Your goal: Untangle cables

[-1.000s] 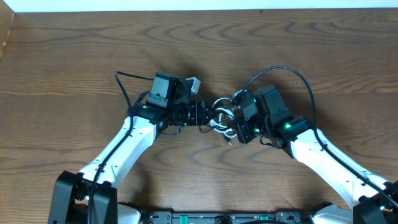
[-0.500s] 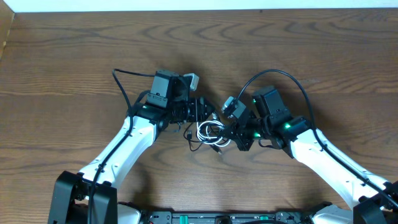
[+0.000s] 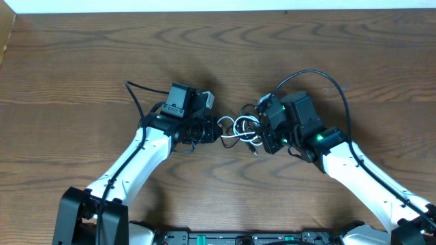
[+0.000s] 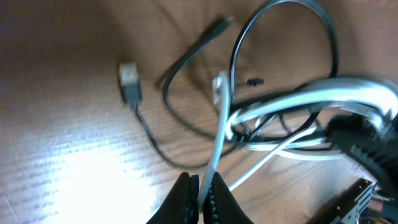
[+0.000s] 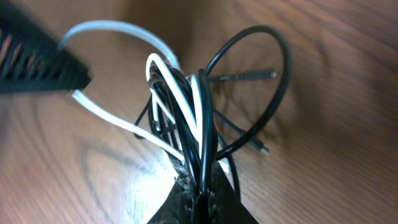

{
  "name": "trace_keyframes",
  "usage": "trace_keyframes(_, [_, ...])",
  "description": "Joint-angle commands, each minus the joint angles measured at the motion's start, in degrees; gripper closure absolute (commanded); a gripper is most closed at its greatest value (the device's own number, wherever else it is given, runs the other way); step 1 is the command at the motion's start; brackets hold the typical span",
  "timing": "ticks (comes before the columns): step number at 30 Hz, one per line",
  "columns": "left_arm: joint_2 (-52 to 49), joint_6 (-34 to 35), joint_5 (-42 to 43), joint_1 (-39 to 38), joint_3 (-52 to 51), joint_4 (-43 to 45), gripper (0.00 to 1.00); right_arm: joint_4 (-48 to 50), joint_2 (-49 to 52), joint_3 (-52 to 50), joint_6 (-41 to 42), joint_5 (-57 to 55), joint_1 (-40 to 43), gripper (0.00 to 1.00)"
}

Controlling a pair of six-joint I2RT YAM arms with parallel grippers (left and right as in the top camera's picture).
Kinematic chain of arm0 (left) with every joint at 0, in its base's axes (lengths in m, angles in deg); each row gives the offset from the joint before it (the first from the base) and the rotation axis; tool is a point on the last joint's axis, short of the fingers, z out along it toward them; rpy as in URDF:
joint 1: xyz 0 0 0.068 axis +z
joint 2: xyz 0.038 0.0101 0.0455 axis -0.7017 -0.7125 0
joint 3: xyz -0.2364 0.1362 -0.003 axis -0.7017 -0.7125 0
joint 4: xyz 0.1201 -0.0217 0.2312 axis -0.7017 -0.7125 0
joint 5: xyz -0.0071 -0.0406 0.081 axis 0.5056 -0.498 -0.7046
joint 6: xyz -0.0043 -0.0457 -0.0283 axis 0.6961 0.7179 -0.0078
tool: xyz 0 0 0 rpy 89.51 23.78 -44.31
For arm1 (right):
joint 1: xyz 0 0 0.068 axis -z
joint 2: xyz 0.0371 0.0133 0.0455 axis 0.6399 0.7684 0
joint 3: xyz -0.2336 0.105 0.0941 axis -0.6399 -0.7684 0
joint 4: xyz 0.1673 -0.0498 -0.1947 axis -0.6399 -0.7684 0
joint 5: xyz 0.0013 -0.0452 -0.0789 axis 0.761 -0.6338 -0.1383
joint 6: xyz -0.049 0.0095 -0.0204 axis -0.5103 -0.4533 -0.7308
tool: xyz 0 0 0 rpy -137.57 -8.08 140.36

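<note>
My right gripper eases the gathered cable loops toward the left gripper next and releases the bundle's base (image 3: 258, 131) (image 5: 200, 171) there, since the left gripper faces it closely.
The cables (image 3: 240, 128) hang as a tangle of white and black loops between my two grippers at the middle of the table. My left gripper (image 4: 199, 194) is shut on a single white cable strand (image 4: 217, 134) that runs up into the bundle. A black cord with a grey plug (image 4: 129, 82) trails on the wood beyond. My right gripper (image 5: 202, 196) is shut on the gathered loops, black cable (image 5: 204, 118) and white cable (image 5: 118, 28) together. In the overhead view the left gripper (image 3: 219, 131) and right gripper (image 3: 261, 135) face each other closely.
Brown wooden table (image 3: 82, 54) all round. The arms' thick black wires arch above each wrist, one (image 3: 320, 76) over the right arm and one (image 3: 136, 95) beside the left. A white wall edge runs along the far side.
The left gripper's jaws have closed onto the white strand. The right gripper has lifted the bundle back up and away from the table's front, and the loops now stretch between the grippers.
</note>
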Motion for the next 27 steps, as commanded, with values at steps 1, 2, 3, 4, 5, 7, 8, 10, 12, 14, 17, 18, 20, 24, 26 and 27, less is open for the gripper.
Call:
trace_keyframes(1, [0.3, -0.4, -1.8, 0.2, 0.6, -2.3, 0.92, 1.2, -1.2, 0.2, 9.7, -6.0, 2.6, 0.99])
trace_keyframes(2, [0.3, -0.4, -1.8, 0.2, 0.6, -3.1, 0.92, 2.1, -1.2, 0.2, 11.7, -5.4, 3.2, 0.99])
trace_keyframes(3, [0.3, -0.3, -1.8, 0.2, 0.6, -4.0, 0.92, 3.1, -1.2, 0.2, 13.1, -4.2, 3.7, 0.99])
trace_keyframes(4, [0.3, -0.3, -1.8, 0.2, 0.6, -4.9, 0.92, 4.3, -1.2, 0.2, 13.6, -2.2, 4.1, 0.99])
trace_keyframes(5, [0.3, -0.4, -1.8, 0.2, 0.6, -5.7, 0.92, 5.9, -1.2, 0.2, 13.6, 0.7, 4.4, 0.99])
trace_keyframes(7, [0.3, -0.4, -1.7, 0.2, 0.6, -6.9, 0.72, 8.7, -1.2, 0.2, 13.6, 6.0, 4.7, 0.99])
trace_keyframes(8, [0.3, -0.4, -1.6, 0.2, 0.6, -7.4, 0.53, 9.9, -1.2, 0.2, 13.6, 8.0, 4.7, 0.99])
trace_keyframes(10, [0.3, -0.4, -1.2, 0.2, 0.6, -7.7, 0.27, 11.1, -1.2, 0.2, 13.6, 10.2, 4.7, 0.99])
trace_keyframes(12, [0.3, -0.4, -1.1, 0.2, 0.6, -7.5, 0.22, 11.0, -1.2, 0.2, 13.6, 10.2, 4.7, 0.99])
trace_keyframes(14, [0.3, -0.4, -1.1, 0.2, 0.6, -6.8, 0.22, 10.1, -1.2, 0.2, 13.6, 10.1, 4.7, 0.99])
trace_keyframes(17, [0.3, -0.4, -1.1, 0.2, 0.9, -4.8, 0.22, 9.3, -1.2, 0.2, 13.5, 10.2, 4.7, 0.99])
trace_keyframes(18, [0.3, -0.4, -1.1, 0.2, 1.1, -4.2, 0.22, 9.2, -1.2, 0.2, 13.5, 10.4, 4.7, 0.99])
trace_keyframes(20, [0.7, -0.4, -1.1, 0.2, 1.7, -2.8, 0.22, 9.1, -1.2, 0.2, 13.6, 10.3, 4.7, 0.99])
trace_keyframes(24, [3.2, -0.4, -1.2, 0.4, 2.4, -0.6, 0.22, 8.2, -1.2, 0.2, 15.9, 6.2, 4.9, 0.99])
trace_keyframes(26, [5.3, -0.4, -1.7, 0.9, 2.4, 0.5, 0.22, 8.2, -1.2, 0.2, 15.9, 5.8, 4.9, 0.99])
trace_keyframes(27, [6.2, -0.4, -2.4, 1.3, 2.4, 0.7, 0.22, 8.2, -1.2, 0.2, 15.9, 5.7, 4.9, 0.99])
